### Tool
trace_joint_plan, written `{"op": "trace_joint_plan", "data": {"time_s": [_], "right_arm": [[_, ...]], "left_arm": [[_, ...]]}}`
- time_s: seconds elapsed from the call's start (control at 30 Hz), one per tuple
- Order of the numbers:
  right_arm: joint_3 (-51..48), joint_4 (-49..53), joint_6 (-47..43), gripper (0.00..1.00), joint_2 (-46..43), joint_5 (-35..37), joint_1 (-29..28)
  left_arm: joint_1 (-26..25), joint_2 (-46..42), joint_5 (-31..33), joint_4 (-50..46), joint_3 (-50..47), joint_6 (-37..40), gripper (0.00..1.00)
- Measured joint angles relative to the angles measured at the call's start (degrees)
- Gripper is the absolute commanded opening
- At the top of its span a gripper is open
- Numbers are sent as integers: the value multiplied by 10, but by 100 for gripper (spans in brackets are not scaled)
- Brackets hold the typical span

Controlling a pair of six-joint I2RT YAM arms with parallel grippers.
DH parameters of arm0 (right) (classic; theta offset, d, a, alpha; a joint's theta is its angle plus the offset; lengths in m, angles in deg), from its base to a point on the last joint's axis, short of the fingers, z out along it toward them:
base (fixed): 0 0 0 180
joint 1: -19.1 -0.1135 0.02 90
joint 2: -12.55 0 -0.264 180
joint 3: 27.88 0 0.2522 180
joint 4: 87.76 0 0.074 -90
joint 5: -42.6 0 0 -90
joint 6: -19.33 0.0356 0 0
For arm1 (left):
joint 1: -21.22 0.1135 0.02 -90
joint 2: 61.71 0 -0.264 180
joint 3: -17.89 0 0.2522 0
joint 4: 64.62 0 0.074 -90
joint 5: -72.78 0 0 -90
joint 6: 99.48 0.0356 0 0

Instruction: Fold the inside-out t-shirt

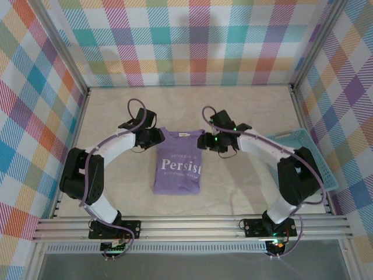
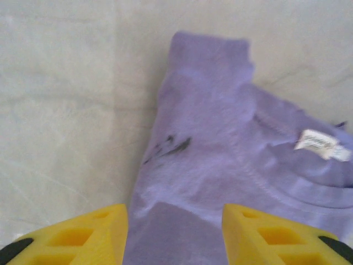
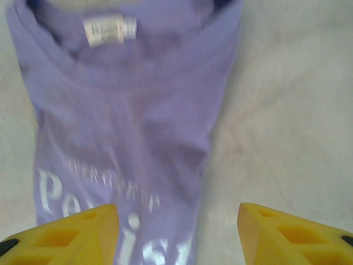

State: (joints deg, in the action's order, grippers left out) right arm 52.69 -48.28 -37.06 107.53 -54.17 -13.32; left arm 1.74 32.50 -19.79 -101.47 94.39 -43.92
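Note:
Next, my right gripper first lowers outward and toward the neck label [image 2: 320, 144], so its open fingers get astride the t-shirt's shoulder cloth beside the collar.
The t-shirt [image 1: 178, 169] lies flat mid-table as a narrow lavender rectangle with its sleeves folded in, collar toward the back and white lettering facing up. My left gripper [image 1: 152, 137] hovers at its upper left corner. In the left wrist view its yellow fingers [image 2: 99, 232] stand open over the shoulder fabric [image 2: 220, 143], with the neck label [image 2: 320, 144] to the right. My right gripper [image 1: 208, 142] hovers at the upper right corner. It is open astride the shirt's right edge [image 3: 127, 110], with bare table under one finger [image 3: 287, 232]. Neither gripper holds cloth.
A light blue plastic basket [image 1: 303, 140] sits at the right, partly behind the right arm. Checked walls close in the back and both sides. Metal rails [image 1: 192, 224] run along the near edge. Bare beige table [image 1: 116, 105] surrounds the shirt.

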Motion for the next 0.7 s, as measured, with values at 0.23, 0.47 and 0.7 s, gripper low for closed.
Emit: {"op": "trace_joint_plan", "data": {"time_s": [0.23,0.47,0.7], "right_arm": [[95,-8,0,58,143,-17,26],[146,0,1,58,219,-29,26],[214,24,1,56,269,-28,6]], "left_arm": [[26,72,-45,26,34,0,54],[26,152,-64,31,75,0,55],[26,171,-75,26,89,-6,44]]}}
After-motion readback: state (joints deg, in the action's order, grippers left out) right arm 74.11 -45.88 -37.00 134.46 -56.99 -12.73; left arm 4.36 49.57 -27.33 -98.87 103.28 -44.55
